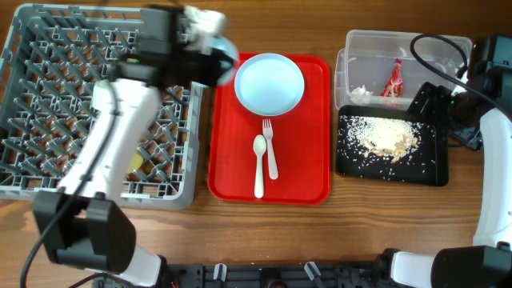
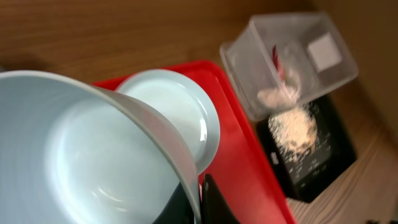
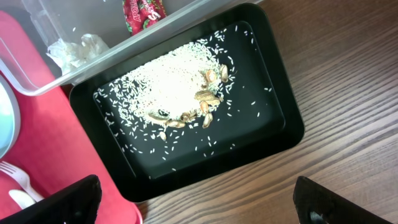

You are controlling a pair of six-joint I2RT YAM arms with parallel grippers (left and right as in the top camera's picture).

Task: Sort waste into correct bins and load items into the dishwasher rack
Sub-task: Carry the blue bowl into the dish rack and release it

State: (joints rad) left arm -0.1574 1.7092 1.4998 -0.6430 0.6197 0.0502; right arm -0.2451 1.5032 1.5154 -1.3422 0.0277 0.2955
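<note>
My left gripper carries the overhanging bowl left in the overhead view to the rack's far slots next, then tilts, lowers and releases it there.
My left gripper [image 1: 210,42] [image 2: 198,202] is shut on the rim of a light blue bowl [image 1: 222,50] [image 2: 81,149] and holds it above the right edge of the grey dishwasher rack [image 1: 48,96]. A pale plate [image 1: 270,82] [image 2: 186,106], a white fork [image 1: 270,148] and a white spoon [image 1: 259,164] lie on the red tray [image 1: 308,176]. The clear tub [image 1: 436,50] [image 3: 37,74] holds the red wrapper [image 1: 394,80] [image 3: 143,9] and the white paper [image 1: 362,94] [image 3: 78,50]. The rice crumbs [image 1: 384,136] [image 3: 168,87] lie in the black tray [image 1: 428,164] [image 3: 273,124]. My right gripper [image 1: 430,102] [image 3: 199,205] is open and empty.
A small yellow cup [image 1: 136,164] sits low in the rack, partly under my left arm. Some brown nut-like bits [image 3: 208,93] lie among the rice. The right arm's cables [image 1: 440,48] hang over the tub. Bare wood shows in front of the black tray [image 3: 311,93].
</note>
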